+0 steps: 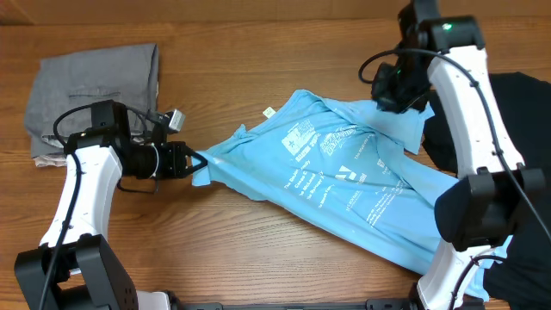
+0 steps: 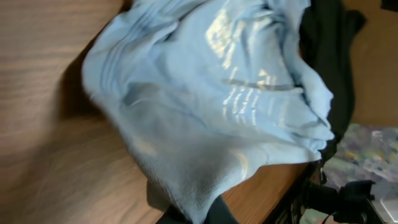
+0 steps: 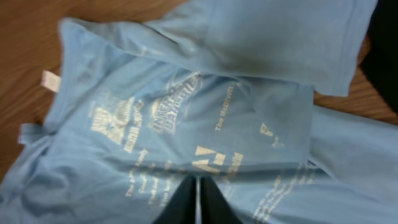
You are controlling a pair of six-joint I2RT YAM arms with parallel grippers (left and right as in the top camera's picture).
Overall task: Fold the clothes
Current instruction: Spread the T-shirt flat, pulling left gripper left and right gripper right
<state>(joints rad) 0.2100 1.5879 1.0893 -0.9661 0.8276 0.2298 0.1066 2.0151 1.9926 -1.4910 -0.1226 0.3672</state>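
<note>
My right gripper lowers to its left in the overhead view onto the shirt's shoulder fold [image 1: 346,108] [image 3: 180,53] next, drags it toward the grey garment and releases it.
A light blue T-shirt [image 1: 344,181] with pale print lies spread, creased, across the middle of the wooden table. My left gripper [image 1: 191,161] is shut on the shirt's left edge, and the cloth is pulled taut from it. In the left wrist view the shirt [image 2: 217,93] bunches up from the fingers [image 2: 199,214]. My right gripper [image 1: 392,96] hangs over the shirt's upper right sleeve. In the right wrist view its fingers [image 3: 196,186] are pressed together high above the printed shirt [image 3: 155,112]. I see no cloth between them.
A folded grey garment [image 1: 95,86] lies at the back left. A black garment [image 1: 516,112] lies at the right edge, partly under the blue shirt, and shows in the left wrist view [image 2: 323,37]. Bare wood [image 1: 258,52] runs along the back.
</note>
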